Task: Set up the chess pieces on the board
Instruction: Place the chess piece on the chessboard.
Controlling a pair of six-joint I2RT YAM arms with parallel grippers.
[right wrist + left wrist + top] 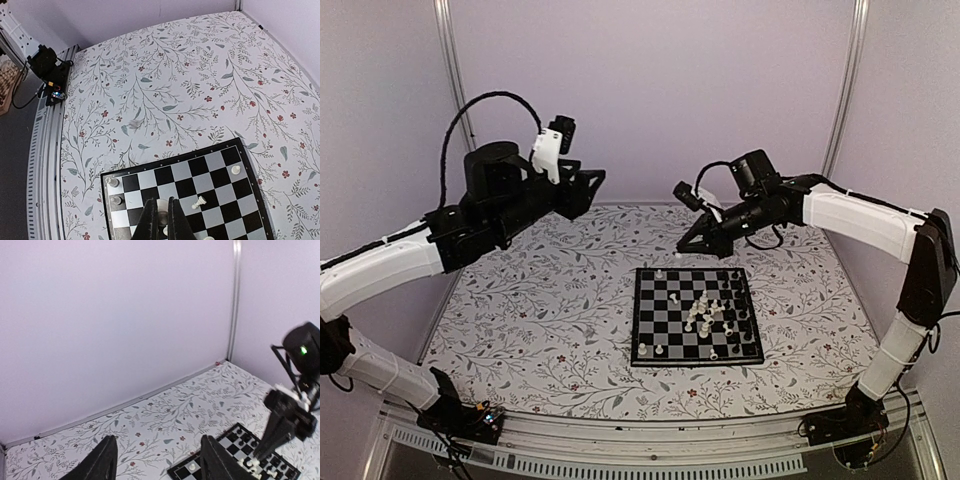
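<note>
The white pawn will next come back down in my right gripper toward the near edge of the board, onto the square just beyond the standing pawn [660, 340] [133, 199], as that square is free.
The board [665, 325] lies on the floral table right of centre. Chess pieces [708, 316], white and black, stand and lie in a heap on its right half, and single white ones sit at its corners. My right gripper [160, 201] hangs above the board's far edge and is shut on a small white chess piece [162, 216]. A white piece [199, 202] lies tipped over just to its right. My left gripper [159, 460] is raised high over the table's back left, open, with nothing between its fingers [105, 462].
Pale walls close the cell at the back and sides. My right arm [295, 410] reaches over the board in the left wrist view. The arm bases [465, 415] sit on the front rail.
</note>
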